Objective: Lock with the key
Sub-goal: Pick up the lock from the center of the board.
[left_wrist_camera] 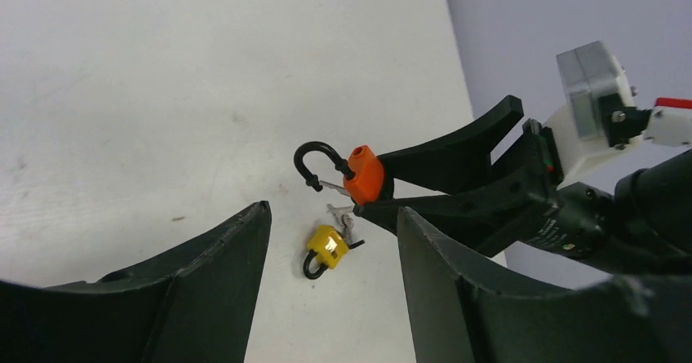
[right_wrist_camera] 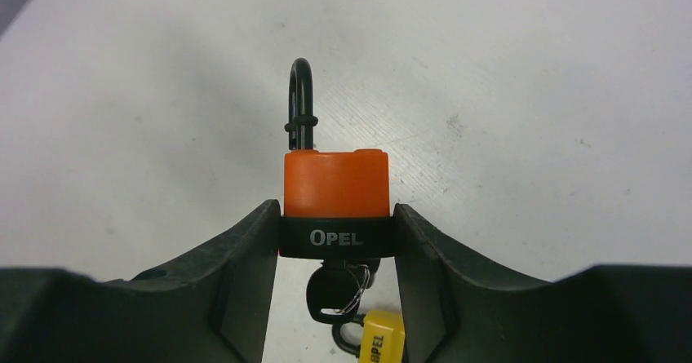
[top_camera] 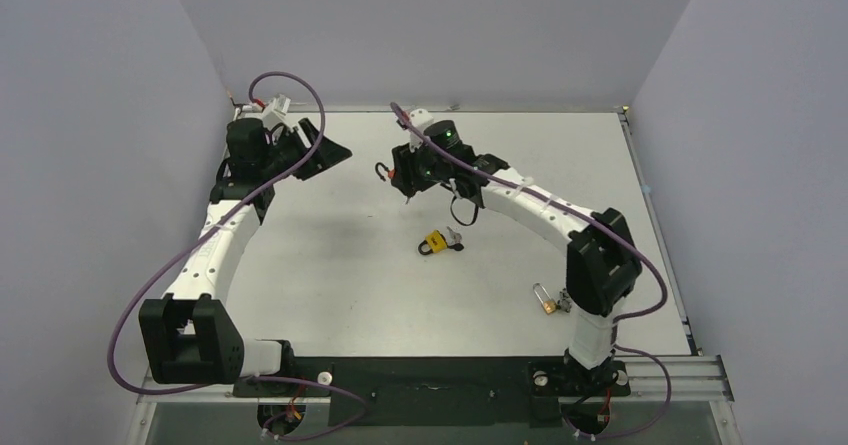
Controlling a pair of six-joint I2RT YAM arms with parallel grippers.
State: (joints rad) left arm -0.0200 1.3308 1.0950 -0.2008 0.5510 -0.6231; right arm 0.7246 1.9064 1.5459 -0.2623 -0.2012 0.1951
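Note:
One end of the black shackle [top_camera: 380,168] [left_wrist_camera: 314,163] still stands outside the padlock's orange body, so next my left gripper needs to go toward the right in the top view to close on it.
My right gripper [right_wrist_camera: 336,218] is shut on an orange padlock [right_wrist_camera: 334,183], its pads pressing the black band at the lock's base, held above the table. The black shackle [right_wrist_camera: 299,102] points away from the wrist. In the left wrist view one end of the shackle [left_wrist_camera: 314,163] stands free of the orange padlock's body [left_wrist_camera: 365,175]. A black-headed key [right_wrist_camera: 330,294] on a wire ring hangs from the lock's underside. My left gripper [left_wrist_camera: 330,216] is open and empty, apart to the left [top_camera: 325,150] and facing the right gripper [top_camera: 405,172].
A yellow padlock [top_camera: 432,243] with keys lies on the table below the held lock, also in the left wrist view [left_wrist_camera: 328,246]. A small brass padlock [top_camera: 545,300] lies near the right arm's base. Grey walls close in the left, back and right.

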